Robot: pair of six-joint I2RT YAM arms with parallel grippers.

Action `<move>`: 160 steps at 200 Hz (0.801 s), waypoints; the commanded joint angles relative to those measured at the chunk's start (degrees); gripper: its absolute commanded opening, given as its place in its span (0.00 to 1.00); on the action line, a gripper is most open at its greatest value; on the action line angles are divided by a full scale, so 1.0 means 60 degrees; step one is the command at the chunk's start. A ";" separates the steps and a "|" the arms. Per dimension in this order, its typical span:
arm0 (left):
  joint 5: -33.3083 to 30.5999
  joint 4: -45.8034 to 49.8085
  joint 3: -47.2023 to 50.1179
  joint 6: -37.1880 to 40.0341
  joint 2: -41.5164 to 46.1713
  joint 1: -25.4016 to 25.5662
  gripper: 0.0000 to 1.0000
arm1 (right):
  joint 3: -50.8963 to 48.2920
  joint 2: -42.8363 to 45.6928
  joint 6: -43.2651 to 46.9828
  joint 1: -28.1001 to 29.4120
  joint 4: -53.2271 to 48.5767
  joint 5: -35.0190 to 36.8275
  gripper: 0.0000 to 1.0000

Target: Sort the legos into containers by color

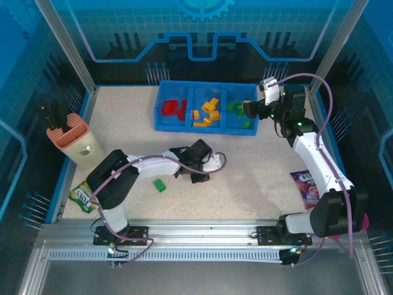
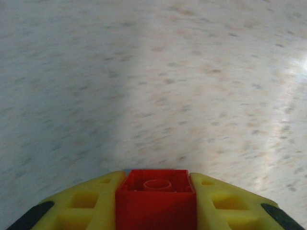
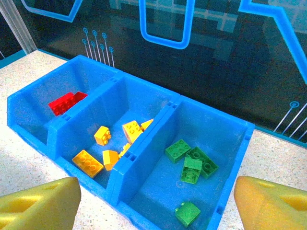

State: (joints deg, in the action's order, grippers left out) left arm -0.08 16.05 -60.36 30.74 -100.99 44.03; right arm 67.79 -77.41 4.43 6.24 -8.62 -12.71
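My left gripper will next carry the red lego up and outward and release it over the tray's matching red lego section.
A red lego (image 2: 156, 199) is clamped between the yellow fingers (image 2: 81, 203) of my left gripper (image 1: 198, 177), low over the bare table in the middle. One green lego (image 1: 159, 185) lies on the table just left of that gripper. The blue tray (image 1: 158, 107) stands at the back, with red legos (image 3: 64, 103) in its left compartment, yellow-orange ones (image 3: 87, 163) in the middle and green ones (image 3: 192, 160) in the right. My right gripper (image 1: 249, 109) hovers open above the tray's right end, its fingers (image 3: 38, 206) spread wide with nothing between them.
A beige-and-pink utensil holder (image 1: 72, 138) stands at the far left, and a snack packet (image 1: 81, 196) lies at the front left. A purple packet (image 1: 307, 184) lies beside the right arm. Blue walls ring the table.
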 commanded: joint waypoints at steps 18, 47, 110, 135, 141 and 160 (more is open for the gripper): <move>-0.0881 -0.0103 -0.1841 -0.1396 0.1196 -0.1709 0.23 | -0.0110 -0.0202 -0.0108 -0.0146 0.0090 -0.0371 0.85; -0.1798 -0.0282 -0.3018 -0.1468 0.0596 -0.2535 0.22 | -0.0032 -0.0339 -0.0144 -0.0141 -0.0032 -0.0385 0.85; -0.1965 -0.0162 -0.4989 -0.2066 -0.1634 -0.3950 0.21 | 0.0259 -0.0586 0.0004 -0.0146 -0.0517 -0.0458 0.86; -0.1968 0.0068 -0.6053 -0.2565 -0.2632 -0.4427 0.21 | 0.0353 -0.0732 -0.0019 -0.0137 -0.0590 -0.0510 0.86; -0.1890 0.0098 -0.6317 -0.2658 -0.2842 -0.4538 0.21 | 0.0391 -0.0776 -0.0024 -0.0135 -0.0637 -0.0531 0.86; -0.1781 0.0129 -0.7056 -0.2784 -0.3478 -0.4739 0.21 | 0.0572 -0.0894 -0.0051 -0.0135 -0.0920 -0.0533 0.87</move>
State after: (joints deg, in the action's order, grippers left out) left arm -10.94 15.84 -96.42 17.17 -118.74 17.23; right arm 68.18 -81.65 4.27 6.24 -11.62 -14.44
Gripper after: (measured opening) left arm 0.334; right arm 0.866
